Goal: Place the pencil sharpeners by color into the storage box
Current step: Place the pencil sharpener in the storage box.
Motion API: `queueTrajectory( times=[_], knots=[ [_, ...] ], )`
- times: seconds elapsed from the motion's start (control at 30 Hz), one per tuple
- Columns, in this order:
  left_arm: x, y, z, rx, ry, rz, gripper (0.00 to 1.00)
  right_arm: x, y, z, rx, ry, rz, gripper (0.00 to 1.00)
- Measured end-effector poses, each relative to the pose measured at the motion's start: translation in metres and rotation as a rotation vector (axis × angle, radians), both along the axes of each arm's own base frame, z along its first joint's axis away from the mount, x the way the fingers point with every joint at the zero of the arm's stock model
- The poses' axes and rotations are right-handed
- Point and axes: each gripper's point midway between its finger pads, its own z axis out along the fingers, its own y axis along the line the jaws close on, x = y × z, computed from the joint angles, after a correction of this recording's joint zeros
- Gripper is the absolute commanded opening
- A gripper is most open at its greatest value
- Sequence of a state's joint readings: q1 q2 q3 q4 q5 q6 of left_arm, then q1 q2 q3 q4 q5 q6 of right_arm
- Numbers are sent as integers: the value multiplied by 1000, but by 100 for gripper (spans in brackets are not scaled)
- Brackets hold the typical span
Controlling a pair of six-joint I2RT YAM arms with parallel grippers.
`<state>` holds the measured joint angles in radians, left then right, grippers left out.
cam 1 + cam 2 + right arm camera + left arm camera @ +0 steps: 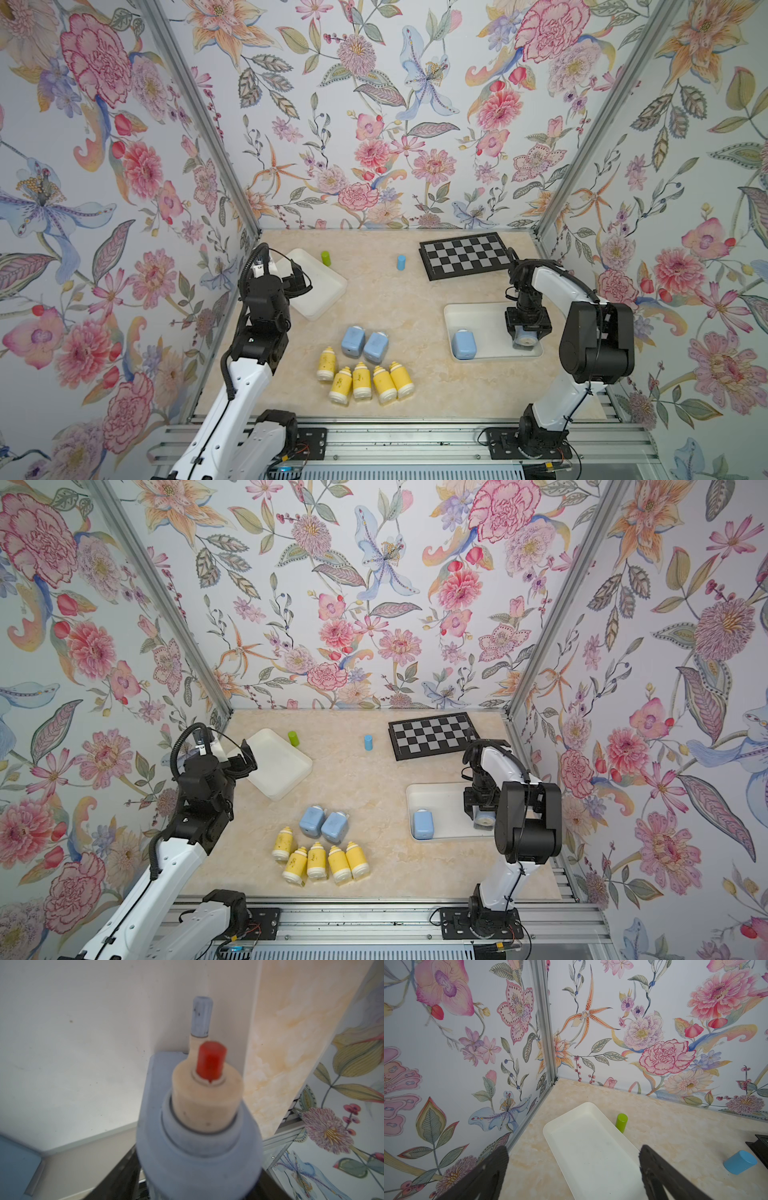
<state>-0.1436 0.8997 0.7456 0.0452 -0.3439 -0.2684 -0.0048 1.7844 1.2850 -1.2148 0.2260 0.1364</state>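
I will next let go of my sharpener almost where my right gripper is now, because it is already at the opposite end [539, 349] [239, 1012] of the white storage box from the other pale-blue sharpener.
Several yellow bottle-shaped pencil sharpeners [361, 380] lie in a cluster at the front middle of the table. Two pale-blue ones [353, 340] [376, 347] lie just behind them. A third pale-blue sharpener [464, 344] stands in the white storage box [482, 320] on the right. My right gripper [527, 337] points down into that box with another pale-blue sharpener [199, 1157] between its jaws. Whether they still press on it does not show. My left gripper [573, 1151] hangs open and empty over a second white storage box [591, 1147] at the back left.
A green upright cylinder [326, 258] stands beside the left box, and a blue one [401, 262] stands at the back middle. A black checkerboard [465, 254] lies at the back right. Floral walls close in three sides, with a metal rail along the front.
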Motion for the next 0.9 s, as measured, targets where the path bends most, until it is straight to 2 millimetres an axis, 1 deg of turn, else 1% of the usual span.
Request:
queueTrajectory(
  times=[0.2,0.4,0.47,0.67,0.77,0.9],
  knots=[
    [0,0,0,0,0,0,99,0,-4,-1,-20,11,1,75],
    [0,0,0,0,0,0,99,4,-6,-4,-34,29,5,75],
    [0,0,0,0,0,0,99,7,-7,-5,-40,33,8,73],
    [0,0,0,0,0,0,99,8,-9,-7,-50,47,15,58],
    [0,0,0,0,0,0,99,7,-9,-4,-53,40,15,56],
    [0,-1,0,-1,0,-4,99,7,-12,0,-61,28,12,55]
  ],
)
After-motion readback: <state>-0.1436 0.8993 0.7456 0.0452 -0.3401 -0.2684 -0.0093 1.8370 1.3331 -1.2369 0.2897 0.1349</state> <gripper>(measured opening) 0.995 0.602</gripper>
